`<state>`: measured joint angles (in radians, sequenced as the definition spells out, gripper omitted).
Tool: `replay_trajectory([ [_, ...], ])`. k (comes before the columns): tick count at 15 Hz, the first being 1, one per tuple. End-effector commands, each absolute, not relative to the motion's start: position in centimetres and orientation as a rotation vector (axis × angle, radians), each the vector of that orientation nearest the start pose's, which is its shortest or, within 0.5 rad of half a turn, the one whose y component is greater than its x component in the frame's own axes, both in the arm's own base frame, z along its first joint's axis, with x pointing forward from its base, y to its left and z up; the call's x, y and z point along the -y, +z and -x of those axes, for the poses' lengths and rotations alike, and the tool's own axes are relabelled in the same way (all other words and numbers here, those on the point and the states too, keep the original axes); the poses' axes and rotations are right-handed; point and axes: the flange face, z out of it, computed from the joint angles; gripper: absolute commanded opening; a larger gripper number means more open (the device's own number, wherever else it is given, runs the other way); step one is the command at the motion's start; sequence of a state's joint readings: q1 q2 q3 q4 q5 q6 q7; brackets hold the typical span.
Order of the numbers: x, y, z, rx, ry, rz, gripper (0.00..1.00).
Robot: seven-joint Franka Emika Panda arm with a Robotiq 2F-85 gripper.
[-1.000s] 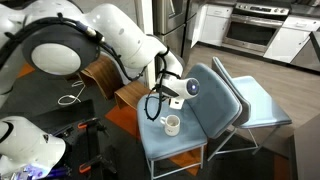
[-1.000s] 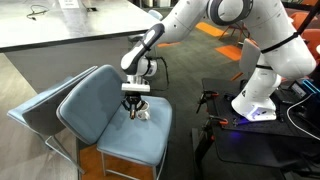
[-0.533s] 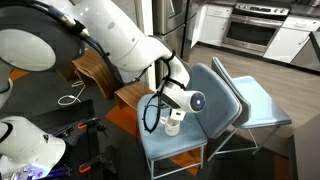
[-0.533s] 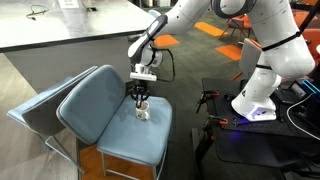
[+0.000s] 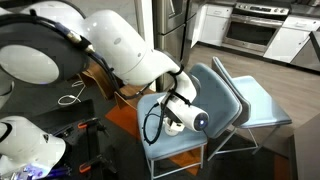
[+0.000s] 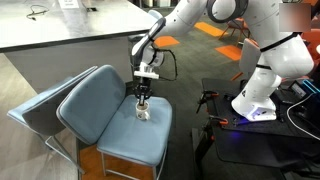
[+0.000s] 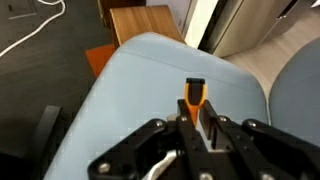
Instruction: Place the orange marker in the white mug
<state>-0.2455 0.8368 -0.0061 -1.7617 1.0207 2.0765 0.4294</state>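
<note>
I should lower the orange marker [image 7: 192,98] over the upright white mug next, then open my gripper to release it there.
My gripper [image 7: 196,113] is shut on the orange marker [image 7: 192,98], whose dark tip sticks out past the fingers over the blue chair seat [image 7: 130,90]. In an exterior view the gripper [image 6: 143,96] points straight down, right above the white mug [image 6: 143,112], which stands upright on the seat [image 6: 105,125]. The marker is too small to make out there. In an exterior view the wrist [image 5: 182,112] covers most of the mug. The mug does not show clearly in the wrist view.
A second blue folding chair [image 5: 262,105] stands behind the first. A wooden side table [image 7: 145,25] is beside the seat, with orange floor by it. The robot base [image 6: 255,100] and cables stand near the chair. A counter [image 6: 60,30] runs behind.
The gripper with the marker has shifted sideways from beside the mug to directly above it, and the arm has swung across in front of the mug.
</note>
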Motion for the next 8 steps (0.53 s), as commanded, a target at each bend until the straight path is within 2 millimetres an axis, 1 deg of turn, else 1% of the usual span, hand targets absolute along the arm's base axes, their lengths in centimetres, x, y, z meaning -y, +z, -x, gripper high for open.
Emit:
replay_trajectory([
  [1, 12.0, 4.9, -60.3, -1.511, 0.699, 1.713, 0.05],
  [5, 13.4, 1.9, -61.2, -1.532, 0.674, 1.687, 0.05],
  [8, 13.9, 0.4, -61.7, -1.564, 0.674, 1.665, 0.05],
])
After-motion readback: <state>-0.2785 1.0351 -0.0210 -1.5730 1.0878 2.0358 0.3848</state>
